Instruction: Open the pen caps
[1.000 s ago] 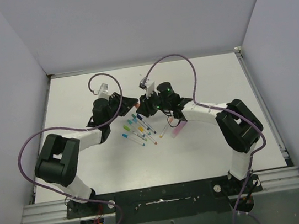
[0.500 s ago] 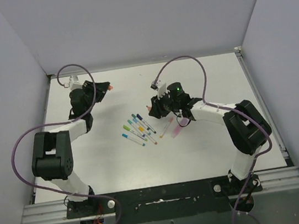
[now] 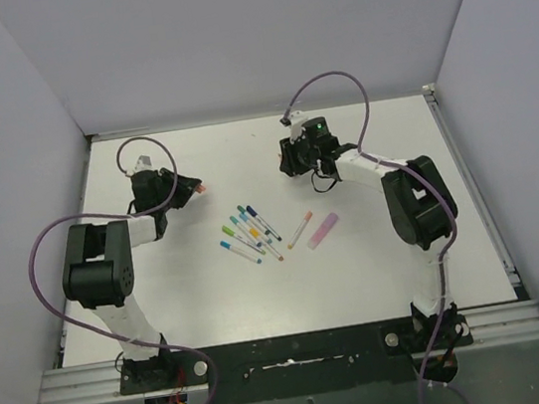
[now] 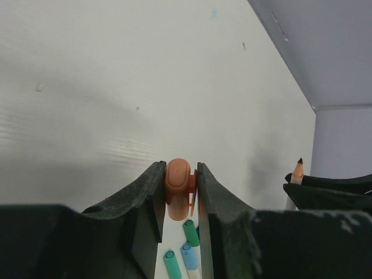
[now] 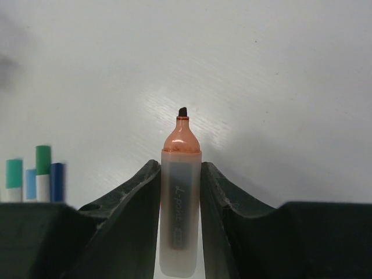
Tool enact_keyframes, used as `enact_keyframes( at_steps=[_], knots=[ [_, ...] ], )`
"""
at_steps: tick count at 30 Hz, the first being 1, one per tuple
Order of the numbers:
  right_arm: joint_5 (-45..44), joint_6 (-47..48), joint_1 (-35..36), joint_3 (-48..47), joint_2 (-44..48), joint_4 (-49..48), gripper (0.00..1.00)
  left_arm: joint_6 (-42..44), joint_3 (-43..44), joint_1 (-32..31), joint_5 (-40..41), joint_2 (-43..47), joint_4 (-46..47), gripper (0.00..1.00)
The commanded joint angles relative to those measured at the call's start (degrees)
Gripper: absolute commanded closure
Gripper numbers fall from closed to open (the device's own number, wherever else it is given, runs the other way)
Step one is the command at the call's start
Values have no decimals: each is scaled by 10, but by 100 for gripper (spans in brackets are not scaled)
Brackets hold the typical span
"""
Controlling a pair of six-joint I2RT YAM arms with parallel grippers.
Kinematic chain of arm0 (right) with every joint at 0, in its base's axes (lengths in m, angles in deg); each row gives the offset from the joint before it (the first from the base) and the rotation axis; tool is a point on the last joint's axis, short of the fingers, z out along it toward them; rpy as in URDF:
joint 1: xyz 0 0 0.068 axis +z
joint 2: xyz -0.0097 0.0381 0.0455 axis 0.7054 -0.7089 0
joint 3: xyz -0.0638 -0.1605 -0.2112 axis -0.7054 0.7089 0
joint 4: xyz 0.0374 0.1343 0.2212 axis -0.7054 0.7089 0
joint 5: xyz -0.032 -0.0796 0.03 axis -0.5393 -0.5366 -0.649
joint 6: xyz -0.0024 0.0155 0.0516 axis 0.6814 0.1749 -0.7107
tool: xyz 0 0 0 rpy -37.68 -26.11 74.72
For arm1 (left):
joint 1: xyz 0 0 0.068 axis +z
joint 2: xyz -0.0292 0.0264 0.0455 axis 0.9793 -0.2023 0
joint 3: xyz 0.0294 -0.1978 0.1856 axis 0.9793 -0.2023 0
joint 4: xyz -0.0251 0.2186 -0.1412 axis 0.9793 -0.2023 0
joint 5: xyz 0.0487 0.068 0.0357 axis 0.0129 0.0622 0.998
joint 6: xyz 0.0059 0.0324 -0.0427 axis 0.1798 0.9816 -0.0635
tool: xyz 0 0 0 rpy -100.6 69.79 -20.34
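The white pen's body already stands uncapped, so my left gripper will move down to a bare patch of tabletop clear of the pens and release the orange cap.
My left gripper sits at the table's left, shut on a pulled-off orange pen cap, which also shows in the top view. My right gripper sits at the back centre, shut on the uncapped white pen barrel with its orange nib section bare. The two grippers are well apart. Several capped pens lie in a row on the table between them. Green, blue and teal caps show under my left fingers.
An orange pen and a pink marker lie right of the pen row. Teal, green and dark blue caps show at the right wrist view's left. Grey walls enclose the white table.
The grippers, close together over the pens a second ago, have drawn apart: the left swung out to the left with the orange cap, the right pulled back with the pen.
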Motion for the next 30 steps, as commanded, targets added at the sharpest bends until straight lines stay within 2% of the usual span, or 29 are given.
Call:
enact_keyframes(
  at_steps=[1,15,18,24,30],
  knots=[
    [-16,1,-8,-55,-42,21,100,18,9,25,-16,-26,-2,99],
    [-16,-14,-33,-122,-114,39,100,22,21,42,-19,-56,-41,77],
    [-21,-17,-35,-139,-129,42,98,21,13,45,-17,-48,-42,69],
    [-30,-28,-28,-170,-154,43,96,22,-6,54,-18,-25,-47,60],
    [-49,-22,2,-210,-176,61,95,12,-43,68,-23,30,-42,57]
  ],
)
